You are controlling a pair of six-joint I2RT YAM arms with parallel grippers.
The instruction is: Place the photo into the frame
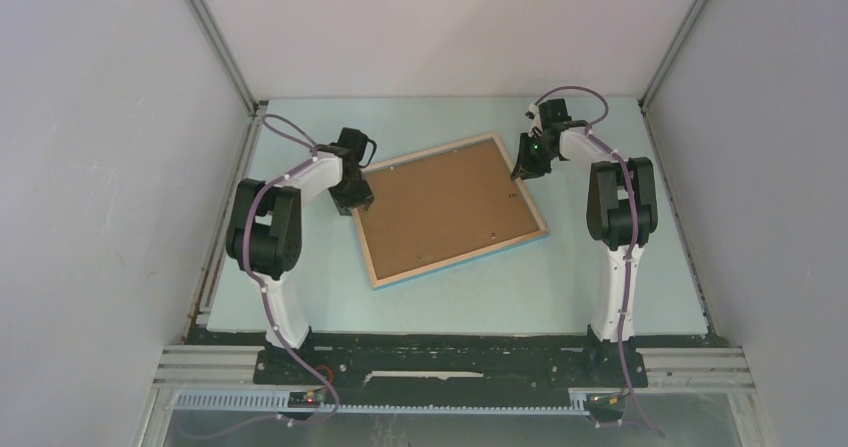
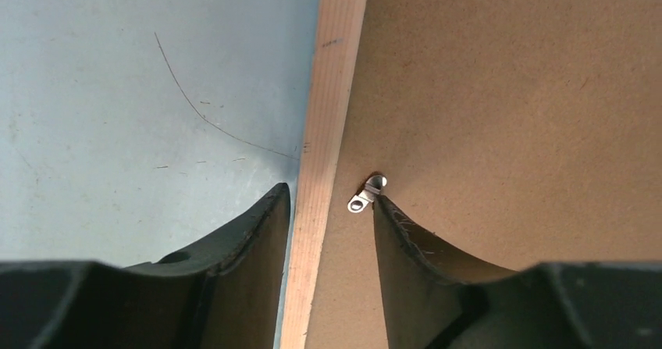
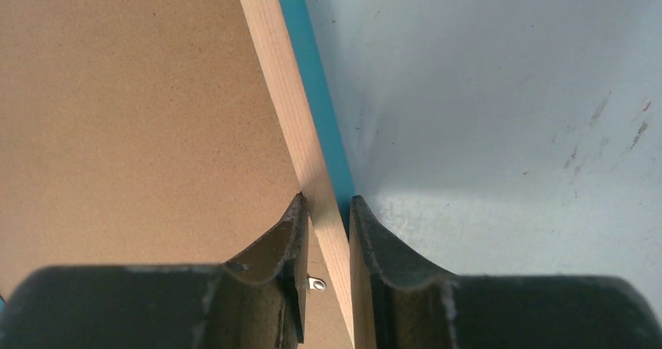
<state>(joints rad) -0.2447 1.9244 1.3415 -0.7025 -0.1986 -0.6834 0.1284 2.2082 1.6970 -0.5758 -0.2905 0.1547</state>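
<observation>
The near tabletop lies bare, back from my right gripper. My right gripper needs to pull back with the frame's bar, turning the frame (image 1: 455, 255), and let go of the bar there.
The frame (image 1: 455, 255) lies face down on the table, light wood rails up, with a teal edge (image 3: 308, 52) showing. The brown backing board (image 1: 445, 207) sits inside it. The photo is hidden. My left gripper (image 1: 358, 199) is at the frame's left rail (image 2: 332, 91). It is open and straddles the rail (image 2: 332, 197), and its inner fingertip (image 2: 384, 208) touches a small metal tab (image 2: 361, 201) on the backing board (image 2: 507, 91). My right gripper (image 1: 525, 167) is closed on the right rail (image 3: 277, 76), its jaws tight on both sides (image 3: 328, 204).
The pale blue table (image 1: 600, 287) is enclosed by white walls on the left, back and right. Another metal tab (image 3: 316, 284) lies between the right gripper's fingers. Small fixing tabs dot the backing board's edges. A thin scratch marks the table (image 2: 203, 115).
</observation>
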